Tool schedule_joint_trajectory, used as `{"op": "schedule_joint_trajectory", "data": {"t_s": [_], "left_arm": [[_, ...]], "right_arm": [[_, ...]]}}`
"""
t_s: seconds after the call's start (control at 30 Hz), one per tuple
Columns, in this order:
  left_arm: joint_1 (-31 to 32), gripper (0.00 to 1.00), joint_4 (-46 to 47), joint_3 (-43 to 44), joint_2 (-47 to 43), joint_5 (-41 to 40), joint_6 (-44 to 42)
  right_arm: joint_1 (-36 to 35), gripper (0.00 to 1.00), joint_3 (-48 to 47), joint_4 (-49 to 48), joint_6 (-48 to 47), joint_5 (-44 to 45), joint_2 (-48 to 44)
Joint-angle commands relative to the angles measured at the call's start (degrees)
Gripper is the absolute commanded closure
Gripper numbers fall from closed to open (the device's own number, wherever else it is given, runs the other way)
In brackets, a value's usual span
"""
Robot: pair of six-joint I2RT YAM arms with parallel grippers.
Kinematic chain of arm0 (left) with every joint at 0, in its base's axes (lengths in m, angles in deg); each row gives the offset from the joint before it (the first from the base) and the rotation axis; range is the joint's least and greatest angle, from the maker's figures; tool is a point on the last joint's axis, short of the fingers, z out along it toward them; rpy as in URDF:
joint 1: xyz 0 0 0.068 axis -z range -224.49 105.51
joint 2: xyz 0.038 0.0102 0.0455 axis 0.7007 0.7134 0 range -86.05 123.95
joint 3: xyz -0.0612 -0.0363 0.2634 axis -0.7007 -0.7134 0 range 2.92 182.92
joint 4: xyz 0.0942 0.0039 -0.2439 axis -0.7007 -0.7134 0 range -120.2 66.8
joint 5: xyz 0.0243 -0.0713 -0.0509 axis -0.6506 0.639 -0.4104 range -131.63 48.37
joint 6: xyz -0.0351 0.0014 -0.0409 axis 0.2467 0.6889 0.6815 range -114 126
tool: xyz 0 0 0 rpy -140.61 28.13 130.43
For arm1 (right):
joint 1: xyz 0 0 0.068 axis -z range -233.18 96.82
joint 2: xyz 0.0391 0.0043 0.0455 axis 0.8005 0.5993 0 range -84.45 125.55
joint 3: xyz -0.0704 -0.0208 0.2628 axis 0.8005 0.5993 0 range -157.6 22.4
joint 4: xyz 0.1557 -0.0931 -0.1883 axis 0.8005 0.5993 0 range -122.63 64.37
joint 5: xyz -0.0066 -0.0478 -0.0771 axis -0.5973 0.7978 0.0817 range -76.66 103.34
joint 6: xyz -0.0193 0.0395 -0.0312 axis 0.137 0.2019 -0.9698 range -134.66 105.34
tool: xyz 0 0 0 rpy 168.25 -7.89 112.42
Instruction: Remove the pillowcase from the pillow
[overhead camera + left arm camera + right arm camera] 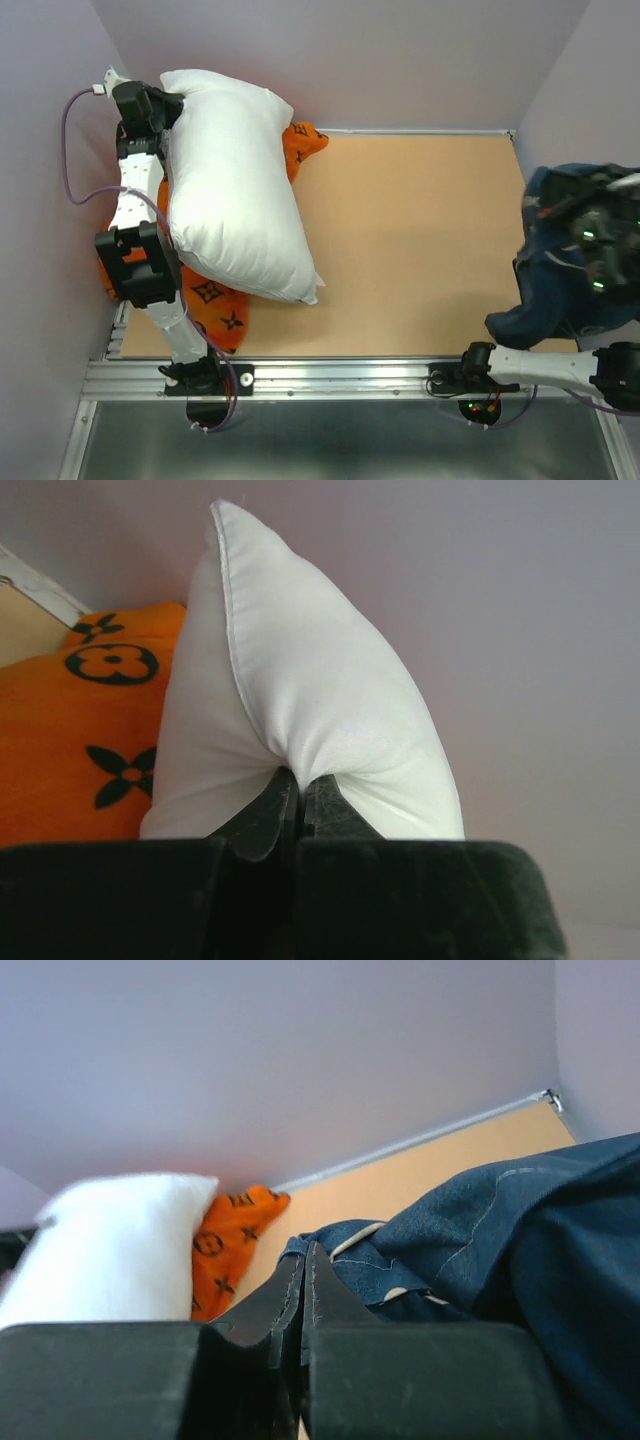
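Bare tabletop clear of the orange cushion lies right of my left gripper in the top view, so next my left gripper needs to carry the pillow [235,185] there and release it.
The plain white pillow [235,185] is bare and lies at the left, resting partly on an orange cushion. My left gripper [168,112] is shut on the pillow's far left corner; in the left wrist view the fingertips [298,783] pinch a fold of the white pillow [300,680]. The navy pillowcase [555,270] is fully off the pillow, bunched at the table's right edge. My right gripper [600,240] is shut on it; in the right wrist view its tips [308,1252] pinch a hem of the pillowcase [500,1250]. The pillow [110,1245] shows far left there.
An orange cushion with black motifs [215,300] lies under the pillow and pokes out at the back [305,140]; it also shows in the left wrist view [90,730] and the right wrist view [225,1235]. Lilac walls [400,60] enclose the tan tabletop [420,240].
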Motion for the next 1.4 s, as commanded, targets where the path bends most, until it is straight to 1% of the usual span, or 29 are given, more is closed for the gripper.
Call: {"op": "schedule_joint_trajectory", "data": {"t_s": [0.0, 0.1, 0.13, 0.2, 0.27, 0.33, 0.4, 0.43, 0.47, 0.5, 0.57, 0.6, 0.67, 0.7, 0.77, 0.8, 0.87, 0.9, 0.97, 1.0, 1.03, 1.07, 1.13, 1.17, 1.2, 1.23, 1.27, 1.33, 1.37], "left_arm": [[2.75, 1.00, 14.63, -3.27, -7.81, 2.00, -2.62], [6.35, 1.00, 17.26, -5.64, -11.06, 4.64, -4.54], [9.49, 1.00, 17.37, -6.09, -13.15, 4.39, -5.95], [12.84, 1.00, 17.28, -7.31, -16.32, 3.51, -9.97], [18.02, 1.00, 16.32, -7.76, -17.74, 3.16, -11.49], [20.76, 1.00, 14.55, -8.81, -18.80, 2.45, -11.76], [25.94, 1.00, 14.03, -10.04, -18.98, 1.24, -12.54], [28.39, 1.00, 12.90, -10.05, -18.37, -0.51, -15.07], [32.16, 1.00, 11.49, -9.87, -17.84, -2.79, -15.97], [33.94, 1.00, 10.87, -9.61, -16.09, -3.51, -16.59], [36.23, 1.00, 10.25, -8.99, -13.72, -3.87, -16.59], [38.42, 1.00, 9.12, -8.12, -11.35, -4.57, -16.68], [40.62, 1.00, 7.27, -6.71, -8.79, -6.68, -16.68], [41.77, 1.00, 6.30, -5.23, -7.48, -7.38, -17.38], [46.16, 1.00, 2.79, -2.06, -2.65, -12.02, -18.70], [47.30, 1.00, 1.73, 0.30, 0.50, -13.35, -19.75], [49.60, 0.99, 0.06, 2.69, 3.77, -14.32, -19.24], [49.95, 0.94, -0.90, 4.27, 5.09, -14.77, -17.58], [50.30, 0.88, -1.18, 5.68, 8.78, -13.20, -16.77], [50.56, 0.81, -2.48, 8.12, 10.10, -12.23, -16.42], [50.65, 0.79, -3.19, 9.54, 12.55, -11.53, -16.33], [51.09, 0.74, -3.63, 13.03, 13.71, -11.00, -16.77], [51.62, 0.68, -6.96, 16.48, 16.25, -10.73, -18.43], [51.62, 0.65, -7.76, 18.24, 16.88, -10.55, -18.79], [51.71, 0.58, -8.90, 21.47, 17.32, -9.77, -18.88], [51.62, 0.55, -10.30, 23.68, 18.54, -9.76, -19.40], [51.62, 0.49, -11.71, 26.05, 18.99, -9.76, -20.36], [51.54, 0.39, -15.41, 31.42, 18.38, -12.74, -21.69], [51.53, 0.36, -16.03, 32.31, 17.51, -13.88, -23.17]], "right_arm": [[-0.15, 0.99, 5.96, -4.56, 0.35, -4.16, 10.00], [-0.15, 1.00, 7.72, -5.53, 0.44, -3.47, 13.35], [-0.15, 0.99, 8.17, -5.71, 0.52, -2.85, 15.19], [-0.15, 1.00, 9.04, -6.58, 0.26, -0.23, 17.04], [-0.07, 0.99, 9.92, -6.94, -0.09, 1.72, 17.93], [0.28, 0.99, 10.98, -7.20, 0.26, 4.71, 18.64], [1.86, 0.99, 13.26, -7.38, 1.39, 3.84, 18.64], [2.74, 0.99, 14.22, -7.99, 1.49, 3.23, 18.55], [4.92, 0.99, 16.93, -8.87, 1.49, 0.87, 18.72], [6.51, 0.99, 18.09, -9.14, 1.58, -1.24, 19.16], [11.07, 0.99, 20.90, -9.84, 1.93, -6.60, 19.87], [16.49, 0.99, 24.74, -11.93, 1.50, -12.28, 20.48], [22.32, 0.99, 28.98, -15.36, 0.09, -17.93, 20.75], [29.57, 0.99, 32.83, -18.25, -0.70, -25.27, 21.27], [37.25, 0.99, 36.10, -20.82, -0.97, -32.95, 22.06], [43.90, 0.99, 38.38, -22.92, -0.80, -38.99, 22.94], [48.08, 0.99, 39.63, -24.16, 0.17, -41.42, 24.69], [51.84, 0.99, 39.63, -24.17, 1.74, -43.17, 25.66], [56.69, 0.99, 40.60, -24.78, 2.98, -46.86, 29.00], [61.58, 0.99, 41.12, -25.83, 3.94, -50.62, 30.14], [63.63, 0.99, 41.74, -26.27, 4.56, -52.57, 31.02], [66.87, 0.99, 42.88, -26.63, 5.00, -55.29, 32.51], [68.31, 0.99, 44.02, -28.29, 6.06, -56.28, 32.79], [68.49, 0.97, 44.64, -28.82, 6.41, -56.11, 32.61], [68.58, 0.93, 44.99, -29.35, 6.85, -56.37, 32.53], [68.58, 0.86, 44.73, -29.18, 7.03, -56.80, 32.61], [68.58, 0.63, 44.47, -29.18, 7.12, -57.77, 32.53], [68.49, 0.43, 43.68, -29.26, 6.94, -59.27, 31.04], [68.58, 0.29, 43.33, -29.18, 7.03, -59.27, 30.42]]}}
